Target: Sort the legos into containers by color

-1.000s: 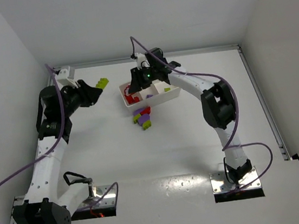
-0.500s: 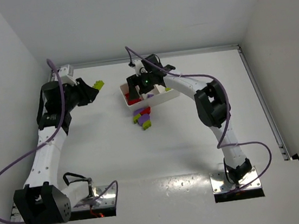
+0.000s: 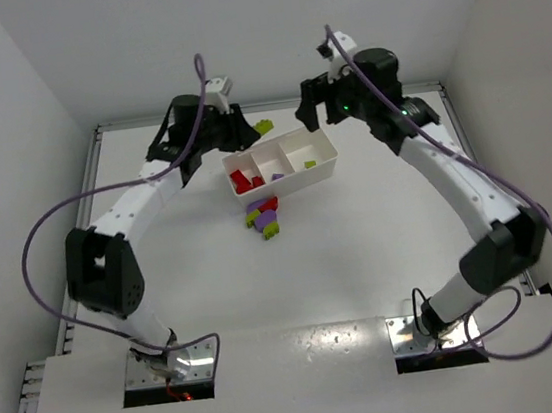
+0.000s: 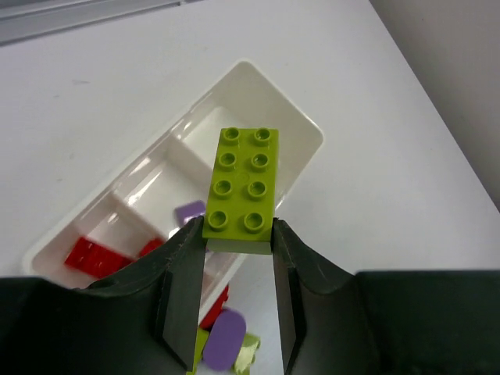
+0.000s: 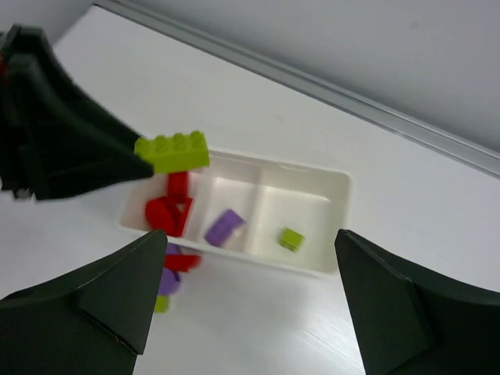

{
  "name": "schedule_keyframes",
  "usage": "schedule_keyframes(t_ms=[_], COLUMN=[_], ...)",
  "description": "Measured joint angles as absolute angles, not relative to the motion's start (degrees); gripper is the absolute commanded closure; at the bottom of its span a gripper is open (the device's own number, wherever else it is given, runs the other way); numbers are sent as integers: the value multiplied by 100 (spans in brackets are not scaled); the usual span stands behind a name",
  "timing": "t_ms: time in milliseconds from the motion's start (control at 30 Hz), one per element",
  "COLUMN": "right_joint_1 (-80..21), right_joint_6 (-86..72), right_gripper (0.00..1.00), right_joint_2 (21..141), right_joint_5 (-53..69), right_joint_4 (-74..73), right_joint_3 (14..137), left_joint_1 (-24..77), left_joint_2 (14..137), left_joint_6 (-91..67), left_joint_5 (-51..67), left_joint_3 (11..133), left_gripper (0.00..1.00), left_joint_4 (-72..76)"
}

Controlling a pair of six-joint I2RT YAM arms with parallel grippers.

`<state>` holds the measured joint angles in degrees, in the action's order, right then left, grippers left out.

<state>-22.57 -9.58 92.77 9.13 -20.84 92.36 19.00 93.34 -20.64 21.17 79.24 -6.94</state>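
Observation:
The left gripper moves to the right in the top view next, then down over the tray's end section (image 3: 308,151) (image 4: 248,123), since a small green lego already lies there.
My left gripper (image 3: 246,129) (image 4: 237,231) is shut on a lime green two-by-four lego (image 3: 264,126) (image 4: 242,183) (image 5: 172,151), held in the air just behind the white tray (image 3: 328,150) (image 4: 301,125) (image 5: 344,187). In the tray, the left compartment holds red legos (image 3: 243,180) (image 5: 168,209), the middle one a purple lego (image 3: 276,177) (image 5: 225,226), and the right one a small green lego (image 3: 309,164) (image 5: 291,238). My right gripper (image 3: 317,111) (image 5: 250,238) hangs open and empty, high behind the tray's right end.
Loose purple, red and green legos (image 3: 265,216) (image 4: 225,340) (image 5: 173,269) lie in a cluster on the table just in front of the tray's left end. White walls close in at the back and on both sides.
My left arm swung from the far left to behind the tray, still gripping the green lego. My right gripper opened and pulled up and back from over the tray.

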Motion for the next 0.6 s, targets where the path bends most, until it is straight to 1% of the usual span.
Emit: schedule_keyframes(t_ms=[67,133,300,433,467,600], right_joint_1=[-2084,-1903,-1557,-1363,-1330,-1181], right_joint_6=[-746,-545,-226,-95,-60,-14], right_gripper=[7,7,6,3,1,1], right_joint_2=[8619,8171,7804,7660,7627,7581], right_joint_5=[617,340,-242,-556,-604,-722], right_joint_4=[-2112,-2272,-2720,-3094,-3146,-3288], right_joint_3=[8764,8287,7354,6949,6912,6888], left_joint_1=[2128,2338,2652,2858,2888,2971], left_joint_2=[9985,10792,12005,12584,12650,12774], left_joint_6=[-2038,-2040,-1962,-1813,-1772,-1546], left_joint_5=[2029,1916,1610,1472,1455,1417], left_joint_3=[8582,9452,10704,11511,11625,11911], left_gripper=[95,95,95,95,95,94], left_joint_4=[-829,-956,-1334,-1691,-1758,-1885])
